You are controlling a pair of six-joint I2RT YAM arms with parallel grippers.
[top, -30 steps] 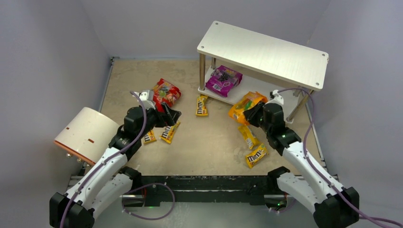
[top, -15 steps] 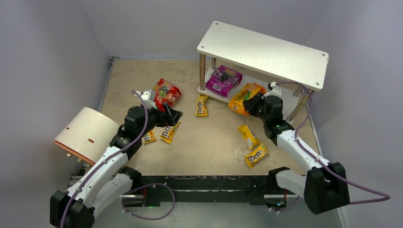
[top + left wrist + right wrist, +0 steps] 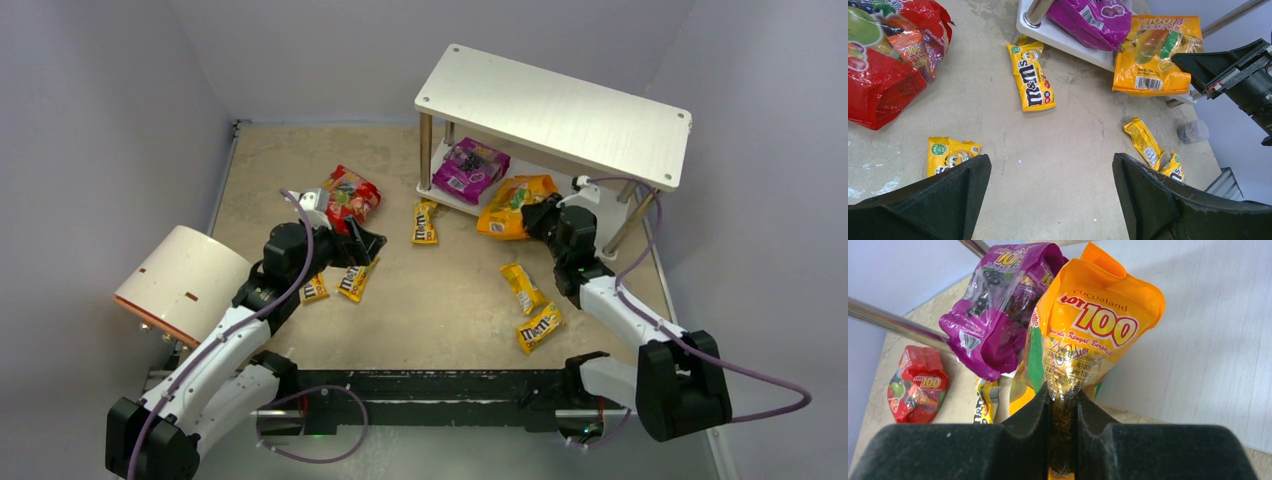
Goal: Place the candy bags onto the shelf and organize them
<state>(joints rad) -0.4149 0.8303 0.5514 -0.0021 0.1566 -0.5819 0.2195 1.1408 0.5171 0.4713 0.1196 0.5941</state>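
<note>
The right gripper will push outward over the shelf's lower board beside the purple bag and then let go, because the near end of the orange bag sticks out past the board's front edge.
My right gripper (image 3: 541,216) is shut on the orange bag (image 3: 512,206) and holds it at the front edge of the shelf's lower board (image 3: 540,180), next to the purple bag (image 3: 468,166) lying on that board. The right wrist view shows the orange bag (image 3: 1093,325) pinched between the jaws beside the purple bag (image 3: 998,305). My left gripper (image 3: 362,243) is open and empty above the floor near the red bag (image 3: 349,195). Yellow M&M's packets lie on the floor (image 3: 425,222), (image 3: 352,280), (image 3: 314,289), (image 3: 522,286), (image 3: 539,325).
A white-and-tan cylinder (image 3: 183,284) lies at the left by my left arm. The shelf's top board (image 3: 555,113) overhangs the lower board on thin metal posts (image 3: 425,145). A small clear round object (image 3: 1193,131) sits on the floor past the shelf in the left wrist view. Grey walls enclose the floor.
My right gripper has carried the orange bag toward the back, farther over the shelf's lower board. The left arm has barely moved.
</note>
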